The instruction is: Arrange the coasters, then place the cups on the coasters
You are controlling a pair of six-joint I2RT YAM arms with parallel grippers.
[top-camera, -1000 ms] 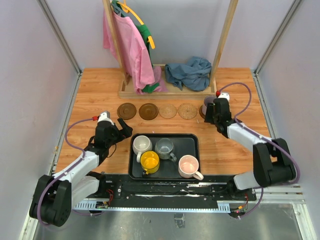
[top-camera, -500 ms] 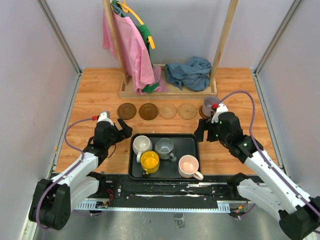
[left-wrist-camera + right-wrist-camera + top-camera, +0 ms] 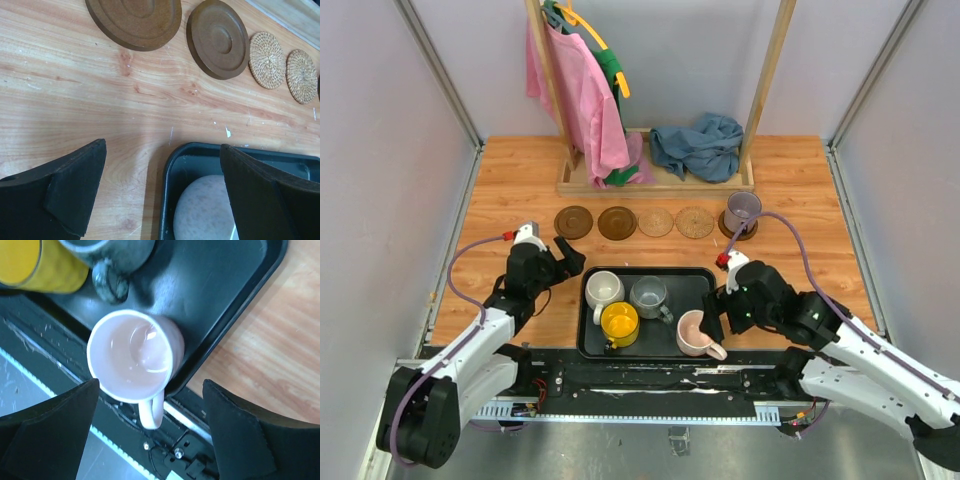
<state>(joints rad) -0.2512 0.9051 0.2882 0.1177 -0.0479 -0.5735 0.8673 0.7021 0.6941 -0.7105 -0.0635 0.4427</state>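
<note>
The pink cup's handle [image 3: 717, 352] [image 3: 151, 412] sticks out past the tray's rim, so my right gripper will move down and back toward my base onto it next and close.
Four bare coasters lie in a row: two dark brown [image 3: 573, 221] [image 3: 617, 222], two tan woven [image 3: 656, 221] [image 3: 695, 221]. On a fifth dark coaster [image 3: 729, 230] at the right end stands the purple cup [image 3: 742, 210]. In the black tray [image 3: 695, 285] are the white cup [image 3: 603, 289], grey cup [image 3: 649, 295], yellow cup [image 3: 619, 323] and pink cup [image 3: 698, 333]. My right gripper [image 3: 709, 315] hangs open over the pink cup [image 3: 131, 355], touching nothing. Just left of the tray, my left gripper [image 3: 564, 256] is open and empty, straddling the tray's corner [image 3: 168, 175].
A wooden clothes rack [image 3: 660, 180] with a pink garment [image 3: 580, 95] and a blue cloth [image 3: 700, 145] stands behind the coaster row. Grey walls close in both sides. A metal rail [image 3: 650, 400] runs along the near edge, right below the tray.
My right arm has left the purple cup standing on the far-right coaster and swung back toward the near edge, over the pink cup, its jaws wider. The left arm has not moved.
</note>
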